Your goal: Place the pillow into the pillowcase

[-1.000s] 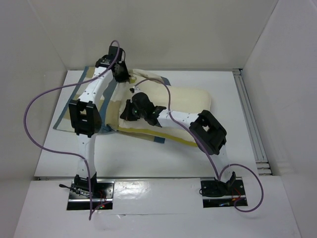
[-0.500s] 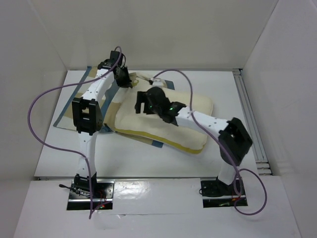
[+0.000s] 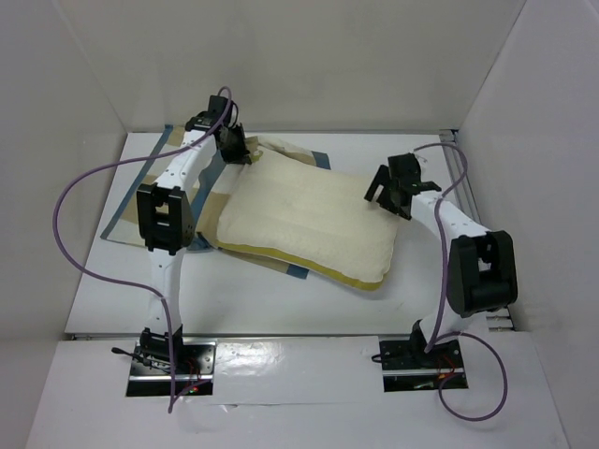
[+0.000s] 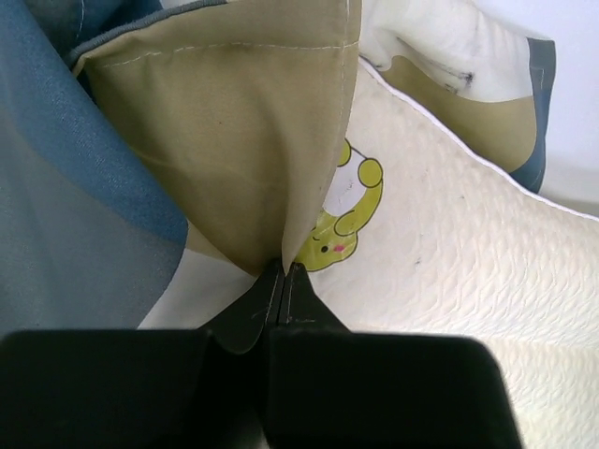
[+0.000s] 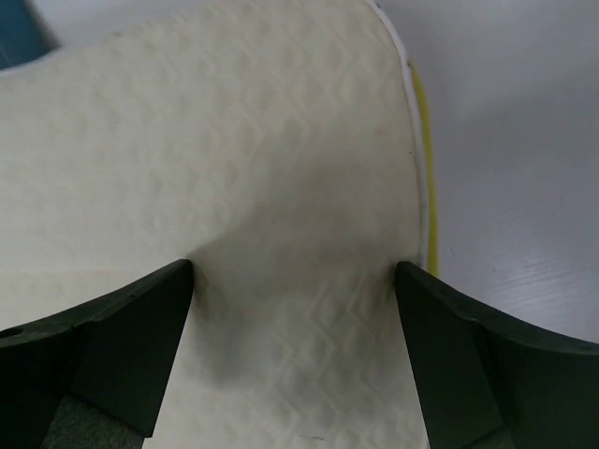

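I should next move my left gripper along the pillow's far edge (image 3: 298, 166) (image 4: 456, 150) and let go of the tan fold of the pillowcase, because that edge of the pillow runs to the gripper's right in the top view.
The cream pillow (image 3: 309, 220) with its yellow edge lies slanted across the middle of the table. Its left part rests on the blue, tan and white checked pillowcase (image 3: 131, 206). My left gripper (image 3: 240, 150) is at the pillow's far left corner. In the left wrist view the left gripper (image 4: 284, 271) is shut on a tan fold of the pillowcase (image 4: 215, 140), lifted beside the pillow (image 4: 468, 253). My right gripper (image 3: 386, 191) is at the pillow's far right corner. In the right wrist view the right gripper (image 5: 295, 281) stands open, its jaws wide over the pillow (image 5: 234, 140).
White walls close in the table (image 3: 281, 304) on three sides. A metal rail (image 3: 473, 224) runs along the right edge. Purple cables loop from both arms, one wide out to the left (image 3: 58, 224).
My right gripper opened, let go of the pillow near its left middle and swung right to its far right corner. The left gripper stayed shut on the pillowcase fold.
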You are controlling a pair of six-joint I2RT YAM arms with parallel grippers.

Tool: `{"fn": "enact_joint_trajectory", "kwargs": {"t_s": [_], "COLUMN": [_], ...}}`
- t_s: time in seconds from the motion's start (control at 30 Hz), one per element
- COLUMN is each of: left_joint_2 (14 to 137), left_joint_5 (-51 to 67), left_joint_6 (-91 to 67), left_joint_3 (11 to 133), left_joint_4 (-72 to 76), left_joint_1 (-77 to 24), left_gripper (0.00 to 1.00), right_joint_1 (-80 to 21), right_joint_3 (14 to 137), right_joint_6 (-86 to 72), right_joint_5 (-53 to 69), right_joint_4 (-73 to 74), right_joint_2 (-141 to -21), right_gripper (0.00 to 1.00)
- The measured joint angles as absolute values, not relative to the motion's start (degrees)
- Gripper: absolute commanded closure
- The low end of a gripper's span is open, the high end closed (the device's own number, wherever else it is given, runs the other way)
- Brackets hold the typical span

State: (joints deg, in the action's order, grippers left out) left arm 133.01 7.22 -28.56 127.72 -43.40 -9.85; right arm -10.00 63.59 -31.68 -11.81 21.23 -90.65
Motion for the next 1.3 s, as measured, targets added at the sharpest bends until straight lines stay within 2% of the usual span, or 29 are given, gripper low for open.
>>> {"fn": "enact_joint_trajectory", "kwargs": {"t_s": [0.03,0.1,0.17,0.2,0.27,0.53,0.77,0.93,0.97,1.0,1.07,1.1,1.13,1.2,1.23,1.27,1.3], "left_joint_2": [133.0,133.0,133.0,133.0,133.0,133.2,132.1,129.9,130.0,130.0,130.0,130.0,130.0,129.6,129.0,128.2,127.1], "left_joint_5": [7.4,8.0,9.0,9.5,10.7,13.9,23.9,24.2,23.7,23.3,23.0,23.0,22.8,22.0,21.3,20.8,20.2], "left_joint_6": [-28.6,-28.6,-28.6,-28.5,-28.4,-26.6,-27.2,-27.8,-28.1,-28.2,-28.1,-27.8,-27.0,-26.2,-25.6,-25.1,-24.9], "left_joint_3": [127.7,127.7,127.7,127.7,127.7,129.6,128.1,123.7,123.7,123.7,124.0,124.4,124.8,126.0,126.3,126.5,126.8], "left_joint_4": [-43.3,-43.1,-42.8,-42.7,-42.4,-42.9,-42.8,-42.9,-43.0,-43.0,-43.3,-43.6,-44.1,-45.6,-46.8,-47.9,-49.2], "left_joint_1": [-9.8,-9.9,-10.0,-10.1,-10.3,-15.6,-20.8,-25.3,-26.0,-26.5,-26.9,-26.9,-26.9,-26.8,-26.8,-26.5,-26.2], "left_gripper": [1.0,1.0,1.0,1.0,1.0,1.0,1.0,1.0,0.91,0.84,0.6,0.41,0.32,0.18,0.05,0.0,0.0], "right_joint_1": [-8.6,-6.2,-4.8,-4.6,-4.4,-3.8,-4.1,-5.8,-6.0,-6.1,-6.1,-6.1,-6.1,-6.3,-6.7,-7.3,-8.1], "right_joint_3": [61.8,59.4,58.3,57.8,57.2,56.3,55.4,53.6,52.6,51.8,50.7,50.7,50.7,51.0,51.6,52.7,54.1], "right_joint_6": [-31.8,-32.1,-32.2,-32.2,-31.8,-30.9,-31.7,-31.7,-31.7,-31.7,-32.0,-31.6,-31.2,-30.1,-29.5,-28.8,-28.4], "right_joint_5": [-9.9,-5.8,-1.8,0.9,5.7,11.8,11.1,6.8,5.4,3.8,0.2,-1.5,-2.8,-5.0,-5.9,-7.0,-8.1], "right_joint_4": [21.2,20.0,18.0,16.4,13.7,11.9,14.9,18.7,19.3,20.3,22.6,24.1,25.2,27.7,29.0,30.3,31.3], "right_joint_2": [-90.7,-90.7,-90.8,-90.9,-91.4,-87.6,-71.2,-63.0,-62.3,-62.0,-62.8,-63.7,-64.5,-65.9,-66.3,-66.6,-66.8], "right_gripper": [0.07,0.19,0.4,0.7,1.0,1.0,1.0,1.0,1.0,0.82,0.39,0.27,0.1,0.0,0.0,0.0,0.0]}}
